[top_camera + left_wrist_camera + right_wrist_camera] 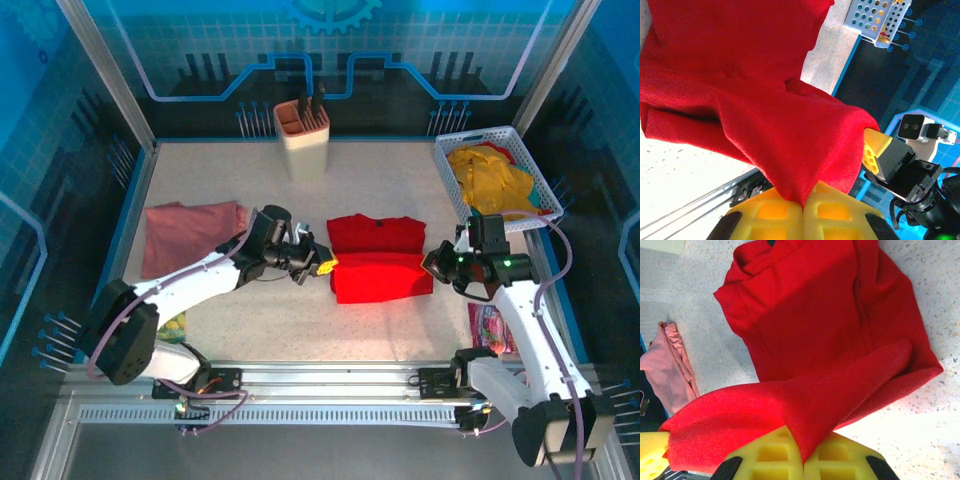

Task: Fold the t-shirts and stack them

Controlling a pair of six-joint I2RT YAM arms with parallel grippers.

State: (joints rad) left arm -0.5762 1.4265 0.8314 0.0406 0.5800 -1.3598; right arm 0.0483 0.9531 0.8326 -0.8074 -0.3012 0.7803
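My left gripper will next carry the shirt's pinched edge outward, then lower it and release it at the shirt's collar end point(344, 226), because that end is uncovered, outward of my gripper and below it.
A bright red t-shirt point(378, 258) lies mid-table, its lower half folded up over the upper part. My left gripper point(325, 267) is shut on the shirt's left edge, and red cloth point(785, 135) runs up out of its yellow pads point(765, 215). My right gripper point(432, 262) is shut on the right edge; the red cloth point(825, 405) is pinched between its yellow pads point(840, 460). A dusty pink t-shirt point(190, 232) lies folded at the left. Yellow t-shirts point(490, 178) are heaped in the white basket point(540, 172) at the back right.
A cream holder point(302, 138) with dark tools stands at the back centre. Colourful packets point(490, 326) lie by the left arm's base point(172, 326) and beside the right arm. The pink t-shirt's edge point(675, 365) lies left of the red one. Blue walls enclose the table.
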